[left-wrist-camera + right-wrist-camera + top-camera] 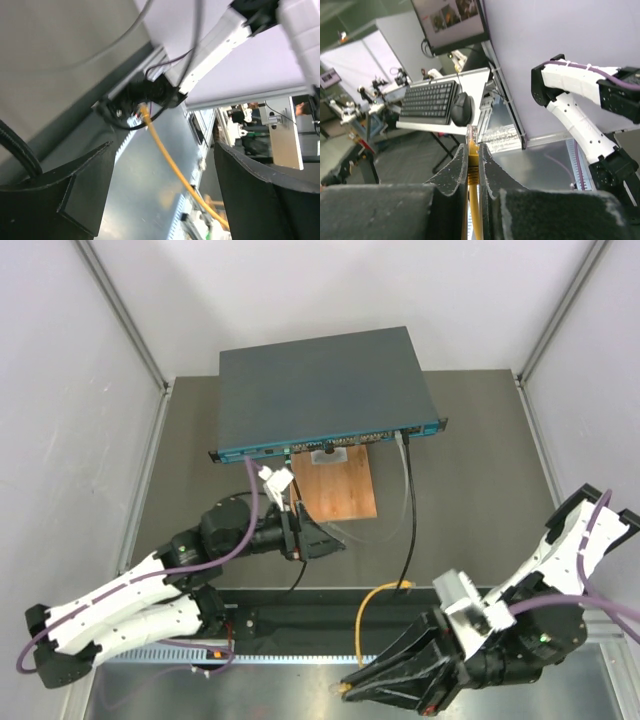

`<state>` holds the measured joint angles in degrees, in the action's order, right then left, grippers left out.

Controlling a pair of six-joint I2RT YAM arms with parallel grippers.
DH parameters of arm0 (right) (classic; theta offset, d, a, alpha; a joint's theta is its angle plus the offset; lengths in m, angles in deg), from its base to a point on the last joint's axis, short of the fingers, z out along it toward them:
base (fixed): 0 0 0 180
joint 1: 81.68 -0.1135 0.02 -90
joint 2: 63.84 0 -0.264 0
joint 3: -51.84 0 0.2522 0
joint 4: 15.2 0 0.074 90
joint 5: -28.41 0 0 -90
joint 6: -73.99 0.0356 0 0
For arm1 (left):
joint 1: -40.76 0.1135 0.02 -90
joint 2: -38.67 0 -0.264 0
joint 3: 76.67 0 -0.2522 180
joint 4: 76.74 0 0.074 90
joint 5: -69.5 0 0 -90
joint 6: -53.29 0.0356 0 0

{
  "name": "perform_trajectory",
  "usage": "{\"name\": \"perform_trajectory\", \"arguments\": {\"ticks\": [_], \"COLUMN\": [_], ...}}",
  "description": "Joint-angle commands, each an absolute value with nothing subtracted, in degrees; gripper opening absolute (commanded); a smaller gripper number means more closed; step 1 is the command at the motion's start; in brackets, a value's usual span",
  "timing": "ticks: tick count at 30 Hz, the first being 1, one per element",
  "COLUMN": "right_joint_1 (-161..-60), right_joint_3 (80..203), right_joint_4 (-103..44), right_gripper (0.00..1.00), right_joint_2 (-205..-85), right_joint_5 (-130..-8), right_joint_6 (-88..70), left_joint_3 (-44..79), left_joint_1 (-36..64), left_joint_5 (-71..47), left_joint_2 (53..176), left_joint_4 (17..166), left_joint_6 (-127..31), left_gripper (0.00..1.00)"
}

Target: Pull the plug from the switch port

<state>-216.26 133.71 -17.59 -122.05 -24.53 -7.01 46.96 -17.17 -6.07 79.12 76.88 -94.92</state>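
Note:
I will next move my left gripper back and toward my right gripper, with its fingers open around the yellow cable's loop (363, 610) (168, 159).
The switch (320, 390), a dark grey box with a teal front strip, lies at the back of the table. My right gripper (348, 692) is at the near edge, far from the switch, shut on the yellow cable's plug (473, 150). The plug's clear tip (472, 133) sticks out past the fingertips. The yellow cable (362, 625) loops from the gripper back toward the table edge. My left gripper (325, 543) is open and empty, held well above the table in front of the brown wooden board (338, 485). In the left wrist view the yellow cable (170, 160) runs between its open fingers (80, 190), well beyond them.
A black cable (412, 520) and a pale cable (404, 502) run from the right end of the switch's front strip down toward the near table edge. White walls enclose the table on both sides. A metal rail (300, 625) crosses the near edge.

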Motion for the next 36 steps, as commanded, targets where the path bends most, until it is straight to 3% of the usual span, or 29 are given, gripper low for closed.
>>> {"name": "perform_trajectory", "arguments": {"ticks": [1, 8, 18, 19, 22, 26, 32, 36], "right_joint_1": [-216.77, -216.77, -216.77, -216.77, -216.85, -217.03, -218.08, -219.05], "right_joint_3": [134.59, 136.35, 133.45, 133.45, 133.36, 132.22, 129.93, 129.85], "right_joint_4": [-11.99, -12.79, -12.17, -12.26, -12.53, -11.83, -9.19, -8.84], "right_gripper": [0.0, 0.0, 0.0, 0.0, 0.0, 0.0, 0.0, 0.0], "right_joint_2": [-122.98, -123.78, -121.05, -121.14, -121.58, -121.67, -121.93, -122.37], "right_joint_5": [-21.07, -18.52, -16.94, -16.94, -17.11, -17.64, -17.81, -16.41], "right_joint_6": [-7.92, -10.03, -11.44, -11.44, -10.83, -9.77, -9.76, -11.17], "left_joint_3": [48.44, 45.63, 45.8, 45.8, 46.76, 49.92, 54.33, 53.71], "left_joint_1": [-19.17, -26.73, -34.02, -34.38, -36.92, -41.67, -49.58, -61.49], "left_joint_5": [-3.8, -7.94, -9.16, -9.69, -13.63, -22.09, -42.27, -69.56], "left_joint_2": [83.48, 90.96, 95.62, 95.8, 95.1, 92.99, 95.35, 97.47], "left_joint_4": [80.36, 81.15, 85.72, 86.07, 87.03, 86.95, 77.67, 66.4], "left_joint_6": [-103.85, -107.54, -112.55, -112.64, -113.43, -114.31, -117.65, -126.49], "left_gripper": [0.84, 0.85, 0.65, 0.54, 0.35, 0.01, 0.0, 0.0]}}
